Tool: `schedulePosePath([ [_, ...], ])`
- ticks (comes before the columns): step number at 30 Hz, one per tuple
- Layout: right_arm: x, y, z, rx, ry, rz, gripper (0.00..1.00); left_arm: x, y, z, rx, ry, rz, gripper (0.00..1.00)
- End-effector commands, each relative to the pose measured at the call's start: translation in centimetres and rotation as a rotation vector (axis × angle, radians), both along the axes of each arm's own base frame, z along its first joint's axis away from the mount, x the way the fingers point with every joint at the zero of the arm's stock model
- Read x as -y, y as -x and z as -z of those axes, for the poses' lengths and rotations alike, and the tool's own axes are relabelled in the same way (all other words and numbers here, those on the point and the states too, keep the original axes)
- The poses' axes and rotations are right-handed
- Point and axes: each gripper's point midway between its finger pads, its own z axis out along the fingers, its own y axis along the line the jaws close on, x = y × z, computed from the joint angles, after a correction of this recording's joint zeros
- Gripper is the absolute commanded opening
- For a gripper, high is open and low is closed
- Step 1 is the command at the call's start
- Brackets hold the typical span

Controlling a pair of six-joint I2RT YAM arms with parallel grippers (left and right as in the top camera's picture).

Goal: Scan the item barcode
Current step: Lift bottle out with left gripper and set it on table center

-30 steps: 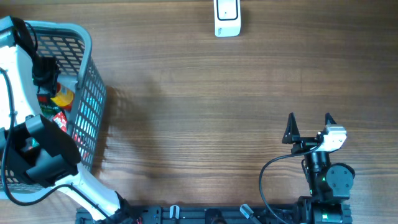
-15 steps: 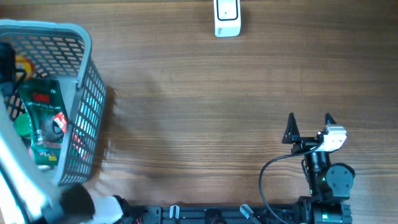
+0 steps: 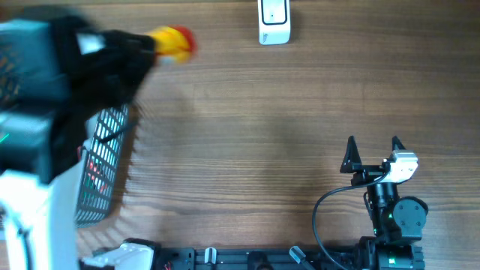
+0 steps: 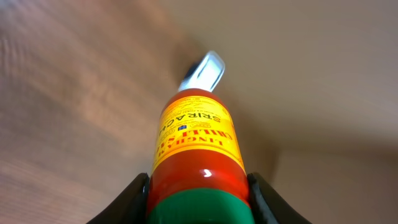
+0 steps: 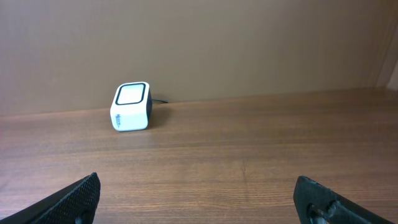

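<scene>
I should next move the bottle (image 3: 172, 41) with my left gripper across to the gripper's right in the overhead view and down to the bare tabletop before the scanner. Then I should let go of it.
The item is a red sriracha bottle (image 4: 198, 137) with a yellow label and a green cap. My left gripper (image 4: 199, 200) is shut on it near the cap, one jaw on each side. In the overhead view the bottle (image 3: 172, 41) sticks out to the right of the blurred left gripper (image 3: 146, 45), at the back left above the table. The white scanner (image 3: 274, 21) stands at the back edge; in the left wrist view the scanner (image 4: 204, 71) lies just beyond the bottle's base. The barcode does not show in any view. My right gripper (image 3: 373, 150) is open and holds nothing.
A grey mesh basket (image 3: 105, 150) with packaged goods stands at the left edge, mostly hidden under my left arm. In the right wrist view the scanner (image 5: 132, 107) stands far ahead to the left, with bare wooden table (image 5: 249, 155) between it and the gripper.
My left arm has come up out of the basket and swung toward the back and right with the bottle in its jaws. The right arm has not moved.
</scene>
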Motion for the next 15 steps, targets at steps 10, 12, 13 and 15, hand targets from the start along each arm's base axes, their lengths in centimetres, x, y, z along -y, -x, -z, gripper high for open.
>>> schedulePosePath([
  [10,0.0,0.0,0.0,0.002,0.006,0.001,1.00,14.4,-3.9,19.2,-0.405,-0.430,0.491,0.31],
  [12,0.0,0.0,0.0,0.002,0.006,0.001,1.00,15.4,-4.0,22.1,-0.468,-0.459,0.515,0.32],
  [13,0.0,0.0,0.0,0.002,0.006,0.002,1.00,15.8,-4.1,23.3,-0.495,-0.470,0.522,0.32],
  [15,0.0,0.0,0.0,0.002,0.006,0.001,1.00,16.2,-4.2,25.2,-0.532,-0.486,0.533,0.32],
])
